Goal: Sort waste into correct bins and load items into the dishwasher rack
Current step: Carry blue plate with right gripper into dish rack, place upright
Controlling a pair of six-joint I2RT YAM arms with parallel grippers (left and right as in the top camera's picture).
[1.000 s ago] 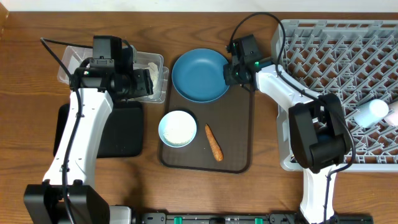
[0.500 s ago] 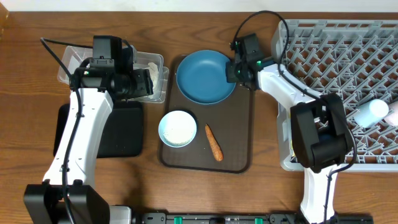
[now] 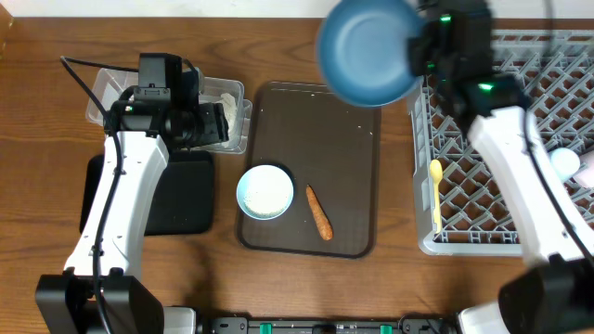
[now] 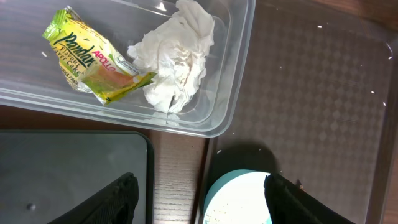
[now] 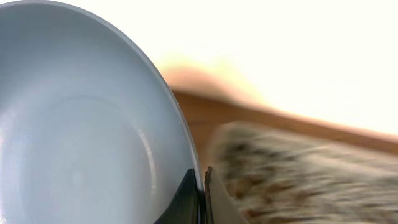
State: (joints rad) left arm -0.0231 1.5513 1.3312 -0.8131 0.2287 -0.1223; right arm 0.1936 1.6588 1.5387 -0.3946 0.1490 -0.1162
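Observation:
My right gripper will swing to the right in the overhead view, turn the plate (image 3: 367,48) upright and lower it among the rack's far wires, because those slots are empty.
My right gripper (image 3: 419,51) is shut on the rim of the dark blue plate (image 3: 367,48) and holds it high, next to the grey dishwasher rack's (image 3: 501,139) left edge; the right wrist view shows the fingers (image 5: 202,194) pinching the plate (image 5: 81,124). My left gripper (image 4: 199,199) is open over the clear tub (image 4: 236,74), which holds crumpled tissue (image 4: 174,56) and the yellow-green wrapper (image 4: 87,56). The pale blue bowl (image 3: 265,191) with rice and the carrot piece (image 3: 319,211) lie on the brown tray (image 3: 343,121). A yellow spoon (image 3: 435,190) lies in the rack.
The black tray (image 3: 181,195) sits below the clear tub (image 3: 232,97), under my left arm. A pale cup (image 3: 568,160) lies at the rack's right edge. The rack fills the table's right side.
My right gripper has lifted the dark blue plate off the brown tray, up and to the right toward the rack. The left arm has not moved.

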